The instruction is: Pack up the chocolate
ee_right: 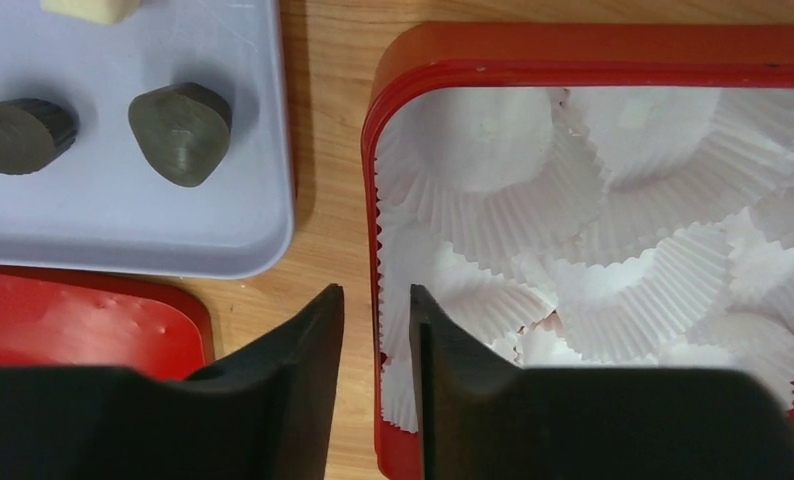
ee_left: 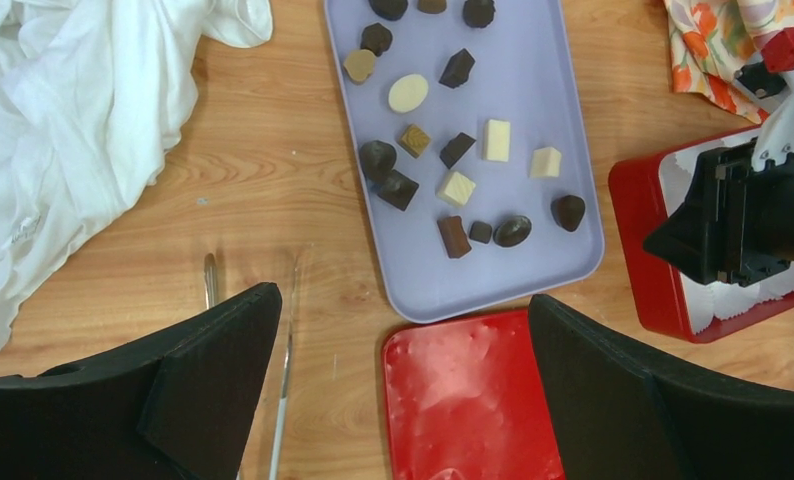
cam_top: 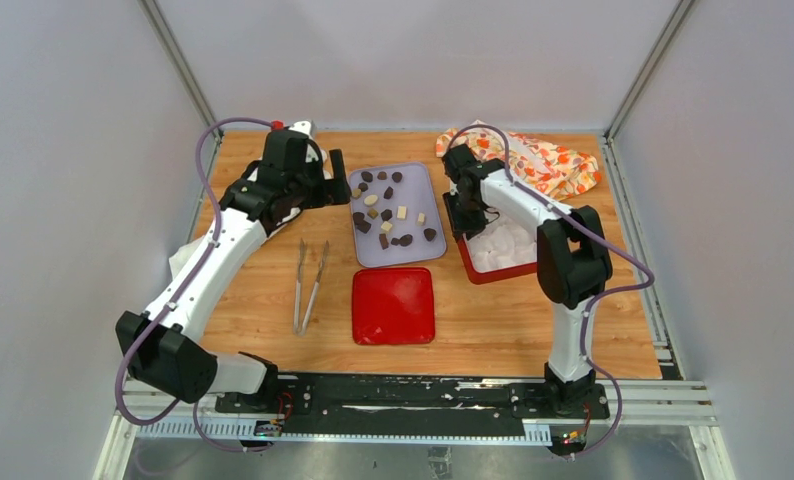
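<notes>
My left gripper moves down and back to the tongs below, nearer my base, onto their arm farther from the lid (cam_top: 298, 287) next, with finger room beside it.
The chocolate (cam_top: 388, 210) lies as several bite-sized dark, tan and cream pieces on a lavender tray (cam_top: 420, 180), also seen in the left wrist view (ee_left: 378, 158). My left gripper (cam_top: 338, 178) hangs above the table left of the tray, jaws wide open and empty (ee_left: 403, 295). My right gripper (cam_top: 465, 215) is at the left wall of a red box (cam_top: 493, 272) lined with white paper cups (ee_right: 593, 200). Its jaws (ee_right: 376, 295) stand a narrow gap apart, one finger outside the wall and one inside. Two dark pieces (ee_right: 181, 130) lie close by.
Metal tongs (cam_top: 310, 285) lie on the wood left of a flat red lid (cam_top: 393, 305). A patterned orange cloth (cam_top: 543, 160) is bunched at the back right. A white cloth (ee_left: 73, 120) lies at the left. Walls enclose the table.
</notes>
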Robot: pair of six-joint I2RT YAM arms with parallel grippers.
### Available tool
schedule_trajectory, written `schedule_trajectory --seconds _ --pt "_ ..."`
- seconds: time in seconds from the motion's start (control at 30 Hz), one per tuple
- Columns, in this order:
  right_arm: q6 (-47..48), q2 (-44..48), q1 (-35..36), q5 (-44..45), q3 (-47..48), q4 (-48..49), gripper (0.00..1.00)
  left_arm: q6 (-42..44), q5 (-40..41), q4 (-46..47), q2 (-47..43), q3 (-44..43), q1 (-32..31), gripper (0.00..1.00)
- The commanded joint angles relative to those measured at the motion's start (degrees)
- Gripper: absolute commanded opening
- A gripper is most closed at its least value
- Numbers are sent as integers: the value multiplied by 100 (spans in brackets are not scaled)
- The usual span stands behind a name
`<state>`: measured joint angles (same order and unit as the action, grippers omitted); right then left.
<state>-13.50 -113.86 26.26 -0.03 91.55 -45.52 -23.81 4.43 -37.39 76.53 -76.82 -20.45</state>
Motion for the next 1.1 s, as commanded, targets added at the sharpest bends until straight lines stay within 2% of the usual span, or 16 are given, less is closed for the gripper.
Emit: schedule_trajectory --seconds 0.0,0.03,0.1,0.27,0.37,0.57,0.73,0.9,1.07 --pt "-6 265 -36 -5 148 -96 44 96 155 -121 66 -141 -21 100" --pt "4 320 -36 146 145 -84 50 142 210 -173 79 -147 -21 100" --pt "-7 571 -33 214 129 -76 56 252 451 -299 101 -148 -21 100" --pt "-84 1455 -25 441 -240 276 61 205 1832 -1237 284 -79 -21 100" --pt "-175 1857 -29 624 -428 430 61 -75 2205 -1627 462 139 16 98" --pt "-313 2098 -25 723 -632 512 60 -906 1992 -1768 658 796 342 76" --pt "-430 2166 -25 672 -793 491 60 -1153 1860 -1740 853 1291 498 70" --pt "-472 2288 -25 707 -936 492 60 -1391 1347 -948 944 2160 734 62" --pt "-478 2366 -25 723 -1067 495 60 -1510 1278 -625 1109 2530 735 56"
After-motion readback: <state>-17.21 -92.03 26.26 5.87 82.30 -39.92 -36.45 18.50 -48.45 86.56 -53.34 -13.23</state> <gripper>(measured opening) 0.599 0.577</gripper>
